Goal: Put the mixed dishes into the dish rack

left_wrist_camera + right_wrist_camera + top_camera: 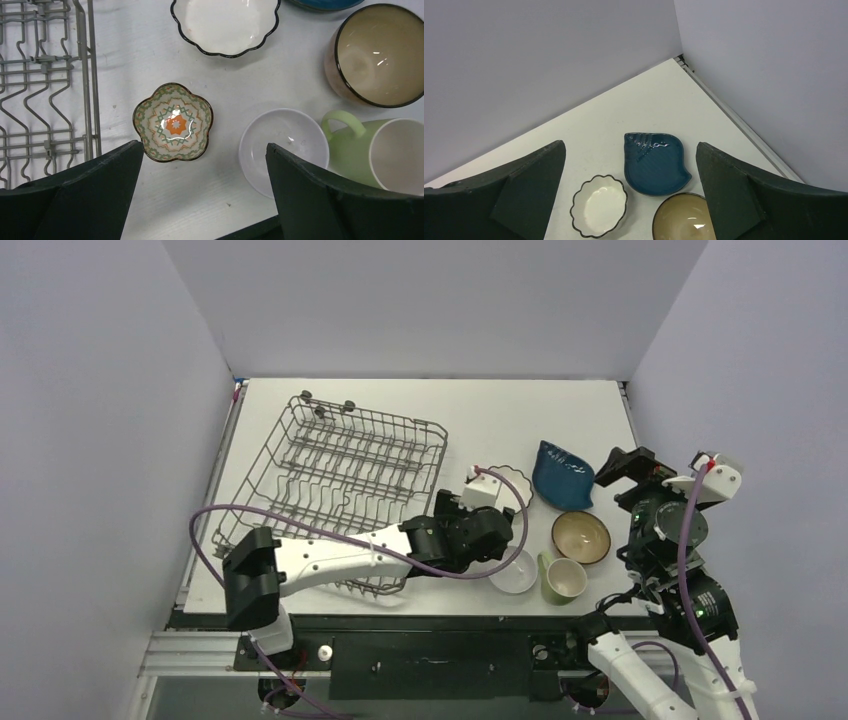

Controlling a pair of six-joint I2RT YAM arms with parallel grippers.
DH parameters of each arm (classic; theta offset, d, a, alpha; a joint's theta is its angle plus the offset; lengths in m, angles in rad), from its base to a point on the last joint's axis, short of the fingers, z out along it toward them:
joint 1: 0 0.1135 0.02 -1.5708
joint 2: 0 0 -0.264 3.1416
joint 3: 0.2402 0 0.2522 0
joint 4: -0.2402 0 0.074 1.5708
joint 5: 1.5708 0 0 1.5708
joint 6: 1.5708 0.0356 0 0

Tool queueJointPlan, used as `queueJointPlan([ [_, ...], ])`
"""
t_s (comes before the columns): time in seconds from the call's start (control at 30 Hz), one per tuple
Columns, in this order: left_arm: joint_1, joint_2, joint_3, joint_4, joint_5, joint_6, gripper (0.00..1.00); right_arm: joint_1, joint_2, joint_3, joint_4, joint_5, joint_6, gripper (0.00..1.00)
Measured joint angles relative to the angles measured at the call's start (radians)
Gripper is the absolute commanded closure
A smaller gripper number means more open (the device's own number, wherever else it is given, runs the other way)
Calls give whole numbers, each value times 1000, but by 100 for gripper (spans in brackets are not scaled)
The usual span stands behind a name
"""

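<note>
My left gripper lowers its fingers astride the rim of the flower-patterned dish [173,123] below next, on the dish's plain-bowl side, because bare table leaves room there.
The grey wire dish rack [340,465] stands at the left with nothing in it. My left gripper [203,150] hangs open above the table, with the flower-patterned dish [173,123] just beyond its left fingertip and the plain white bowl [284,150] by its right one. Further out are the white scalloped bowl [226,25], the brown bowl [380,55] and the light green mug [380,150], which stands upright. My right gripper [630,146] is open and raised, looking out across the table past the dark blue dish [655,162] to the walls. The top view hides the flower dish under the left wrist.
The dishes cluster right of the rack: the blue dish [562,475], brown bowl [580,537], mug [563,579] and plain bowl [514,573]. Grey walls close in the table on three sides. A purple cable [215,515] loops over the rack's near corner.
</note>
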State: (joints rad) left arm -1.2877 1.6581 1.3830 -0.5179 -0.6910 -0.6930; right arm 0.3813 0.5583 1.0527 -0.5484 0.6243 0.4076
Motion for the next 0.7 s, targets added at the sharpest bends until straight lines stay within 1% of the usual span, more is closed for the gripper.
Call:
queueJointPlan([
  [0.23,-11,111,15,-10,-12,-32,23,0,-39,-28,-7,0,-22,3],
  [0.37,-5,163,32,-22,-11,-35,36,1,-74,-56,-7,1,-31,3],
  [0.47,1,221,78,-46,-9,-47,38,8,-92,-72,-7,8,-35,3],
  [0.7,20,397,271,-167,-13,-130,50,40,-113,-95,-5,40,-52,4],
])
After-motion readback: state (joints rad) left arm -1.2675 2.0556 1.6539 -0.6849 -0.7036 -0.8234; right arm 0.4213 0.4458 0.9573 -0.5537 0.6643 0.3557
